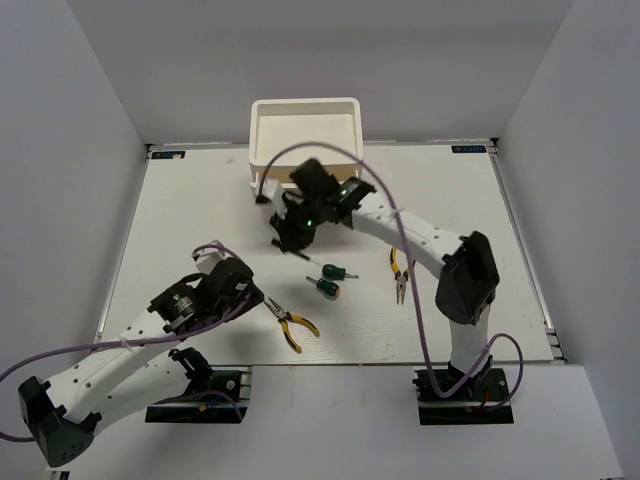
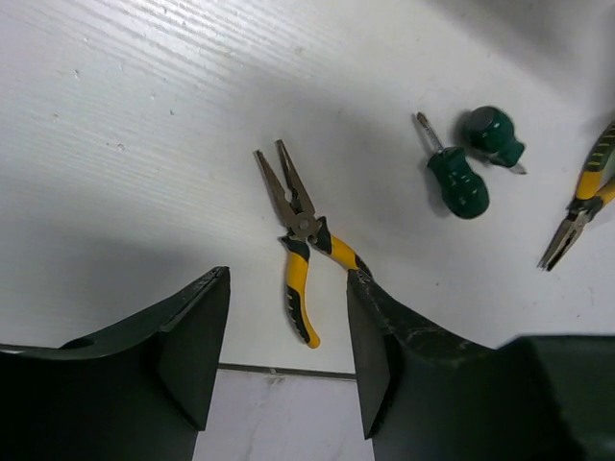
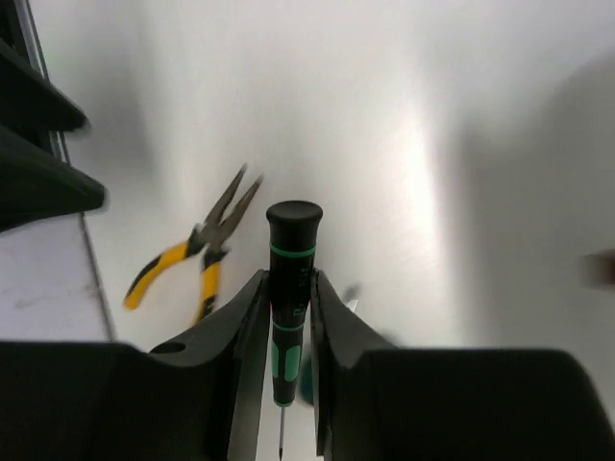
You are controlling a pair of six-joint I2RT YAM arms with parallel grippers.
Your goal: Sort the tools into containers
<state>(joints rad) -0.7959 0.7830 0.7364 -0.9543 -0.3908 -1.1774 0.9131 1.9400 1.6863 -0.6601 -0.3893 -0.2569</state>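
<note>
The thin screwdriver goes outward in my right gripper over the organizer's open tan drawer (image 1: 284, 174) next for release there, since that drawer already stands open.
My right gripper (image 1: 290, 234) is shut on the thin dark green screwdriver (image 3: 292, 240), held above the table in front of the white organizer (image 1: 305, 130); its tray top shows nothing inside. My left gripper (image 2: 288, 327) is open and empty, just near of one yellow-handled pliers (image 2: 300, 252), which lies flat near the table's front edge (image 1: 292, 325). Two stubby green screwdrivers (image 2: 459, 182) (image 2: 492, 134) lie side by side mid-table (image 1: 330, 279). The second pliers (image 1: 399, 272) lies to their right. The blue-handled screwdriver is not in view.
The table's front edge (image 2: 279, 370) runs just under my left fingers. Grey walls close in the table on the left, right and back. The right arm's cable (image 1: 400, 250) arcs over the middle.
</note>
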